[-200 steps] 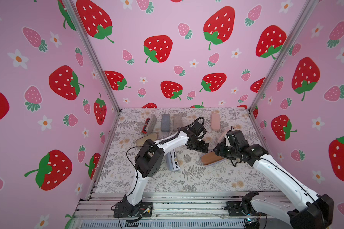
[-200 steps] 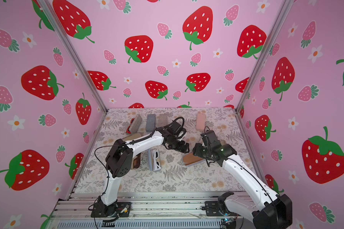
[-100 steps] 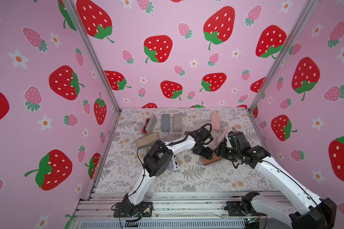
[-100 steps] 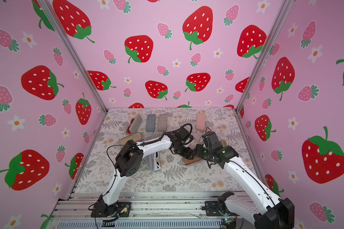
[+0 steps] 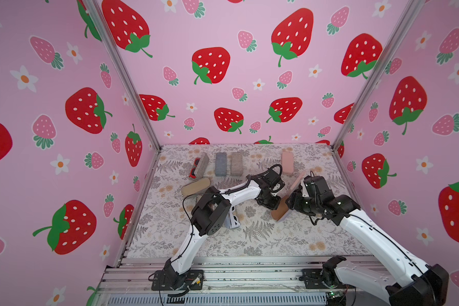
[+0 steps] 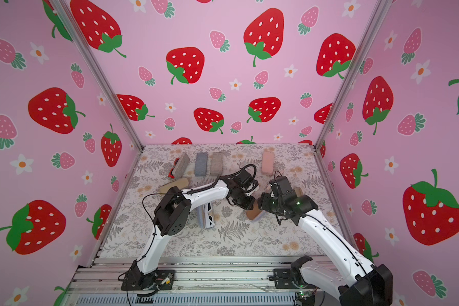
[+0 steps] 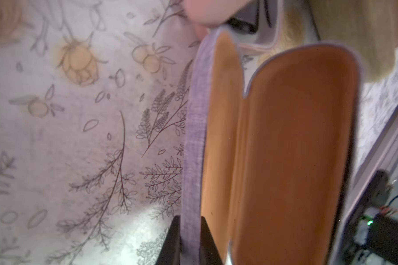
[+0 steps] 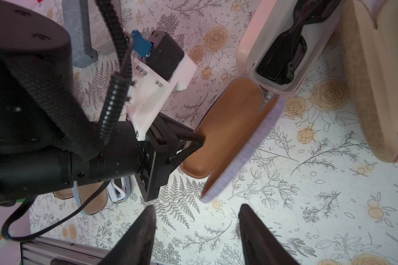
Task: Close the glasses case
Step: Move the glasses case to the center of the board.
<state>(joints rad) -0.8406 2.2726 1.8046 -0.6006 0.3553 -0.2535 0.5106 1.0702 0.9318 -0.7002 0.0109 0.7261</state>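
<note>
My left gripper moves the purple case's rim toward the grey cases next, onto bare mat (image 5: 251,205) near them, and releases it, as the pink case crowds the purple one.
The glasses case (image 5: 281,212) (image 6: 252,214) is purple outside and orange-brown inside. It lies open on the floral mat between the two arms. In the right wrist view one half of the case (image 8: 230,128) lies flat and the other stands up on edge. My left gripper (image 7: 190,220) (image 8: 199,143) (image 5: 273,203) is shut on the purple rim of one half. My right gripper (image 8: 197,208) hangs open just above the mat beside the case's upright half, with nothing between its fingers. In both top views its fingers are hidden under the wrist.
An open pink case (image 8: 283,46) holding black glasses lies just behind the purple case, with an open beige case (image 8: 372,80) beside it. Grey cases (image 5: 220,164) and a closed pink case (image 5: 287,163) line the back. A tan case (image 5: 195,186) and white glasses (image 5: 233,221) lie by the left arm.
My left gripper has swung right to the case and closed on its rim. My right arm has edged right, away from the case, and its gripper stays open.
</note>
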